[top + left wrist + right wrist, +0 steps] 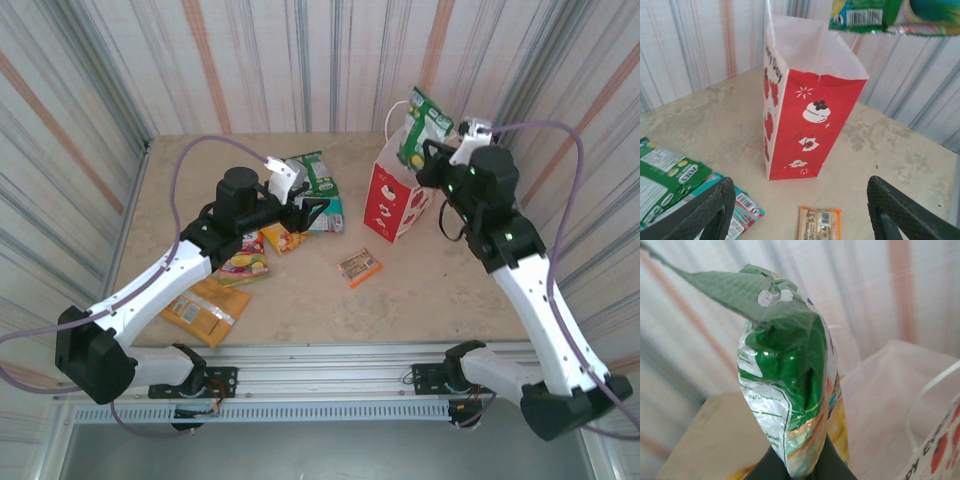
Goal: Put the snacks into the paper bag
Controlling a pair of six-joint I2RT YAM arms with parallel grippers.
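I will next tip my right gripper down over the paper bag's opening [397, 156], which is below it, to release the green snack bag, which is still held above the paper bag's rim.
The red paper bag [398, 205] stands upright at the back right, its white inside [810, 47] open. My right gripper [432, 150] is shut on a green snack bag [424, 122] and holds it just above the bag's mouth; that packet [785, 370] sticks up from the fingers [765, 467], with the bag's opening [890, 405] behind it. My left gripper [315, 210] hovers open over the table, with nothing between its fingers [705, 210]. Under it lie a second green bag [315, 178] and a teal packet [819, 223].
A yellow-orange bag [283, 238], a red and yellow-green candy bag [245, 265] and a flat orange pouch [205, 308] lie at the left under my left arm. The small bar [360, 267] lies alone mid-table. Striped walls close in on three sides.
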